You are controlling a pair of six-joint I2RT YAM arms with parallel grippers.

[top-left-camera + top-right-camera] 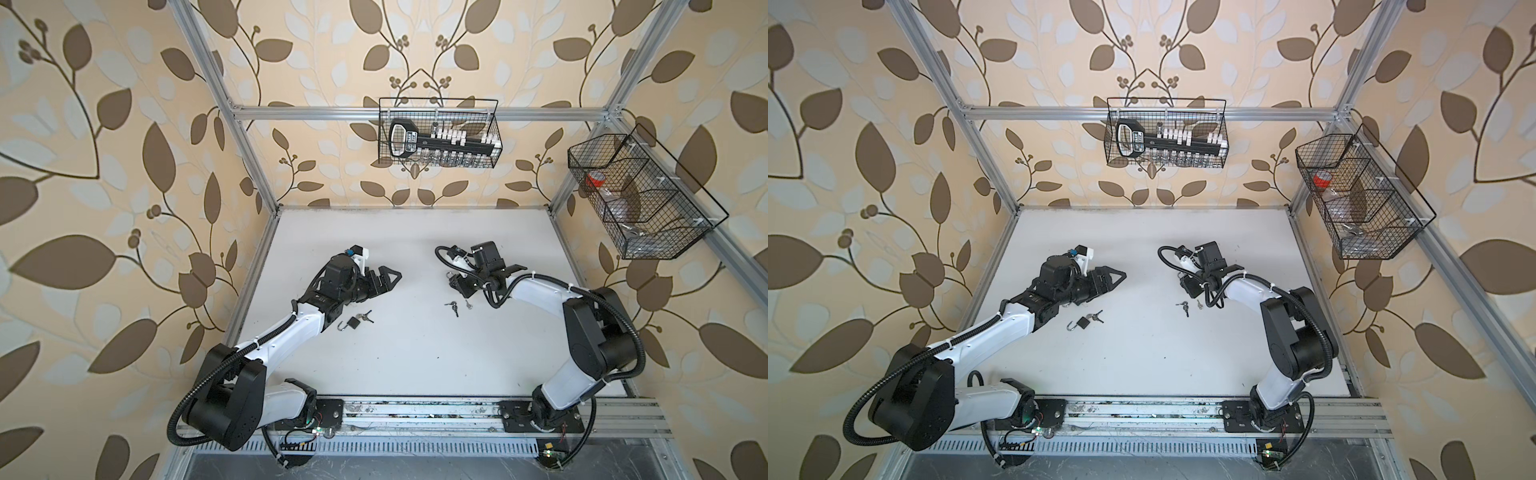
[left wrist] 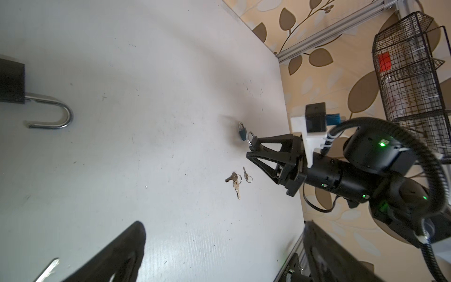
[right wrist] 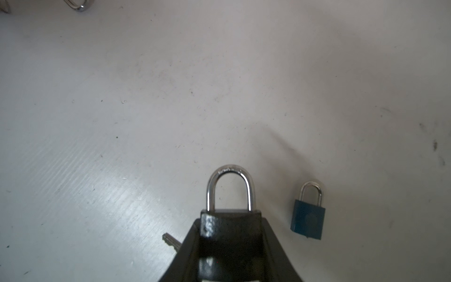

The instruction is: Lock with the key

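Note:
I will next lower my right gripper toward the bare tabletop [image 3: 270, 191] beside the blue padlock and release the black padlock there, because its shackle [image 3: 229, 188] has both legs seated.
My right gripper [image 3: 230, 244] is shut on the body of a black padlock [image 3: 230, 219]; its steel shackle [image 3: 229, 188] sticks out past the fingertips with both legs seated. In both top views this gripper [image 1: 453, 283] [image 1: 1185, 286] hangs low over the table, right of centre. A bunch of small keys [image 1: 453, 307] [image 2: 234, 182] lies on the table just in front of it. My left gripper [image 1: 394, 276] [image 2: 223, 227] is open and empty above the table. Below the left forearm lies a second black padlock [image 1: 352, 322] [image 1: 1082, 323] with its shackle [image 2: 56, 114] swung open and keys [image 1: 365, 316] beside it.
A small blue padlock [image 3: 308, 219] [image 2: 242, 131], shackle seated, lies on the table beside the held one. A single small key [image 1: 468, 304] lies near the bunch. Wire baskets hang on the back wall [image 1: 440, 133] and the right frame [image 1: 640, 195].

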